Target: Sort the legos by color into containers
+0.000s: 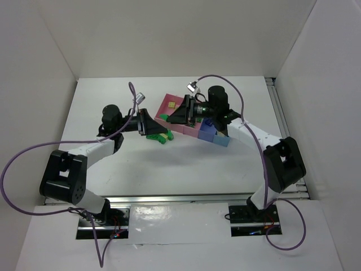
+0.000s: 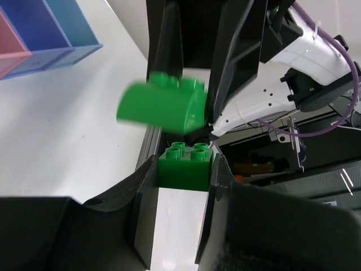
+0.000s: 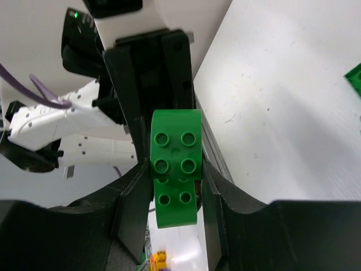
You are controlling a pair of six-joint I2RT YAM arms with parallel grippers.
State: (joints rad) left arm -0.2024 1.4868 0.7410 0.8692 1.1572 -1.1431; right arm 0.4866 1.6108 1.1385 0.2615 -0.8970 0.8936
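My left gripper will next move outward to release over the magenta bin with green legos, outward and to its right in the top view.
My left gripper (image 1: 166, 131) (image 2: 185, 165) is shut on a square dark green lego (image 2: 186, 169), studs visible to its camera. My right gripper (image 1: 170, 120) (image 3: 176, 164) faces it, tip to tip. Its fingers close on a rounded green lego (image 3: 176, 144), and a second green studded piece (image 3: 176, 203) shows just behind. In the left wrist view the rounded green lego (image 2: 163, 104) is blurred beside the right gripper's tips. From above, two green legos (image 1: 161, 136) show at the left fingertips. The row of containers lies behind: pink (image 1: 165, 114), magenta (image 1: 194, 131), blue (image 1: 207, 134), light blue (image 1: 224, 141).
A yellow lego (image 1: 172, 104) lies in the pink bin. The bins' ends show at the top left of the left wrist view (image 2: 34, 34). Another green lego (image 3: 355, 76) sits at the right edge of the right wrist view. White walls enclose the table (image 1: 113, 169).
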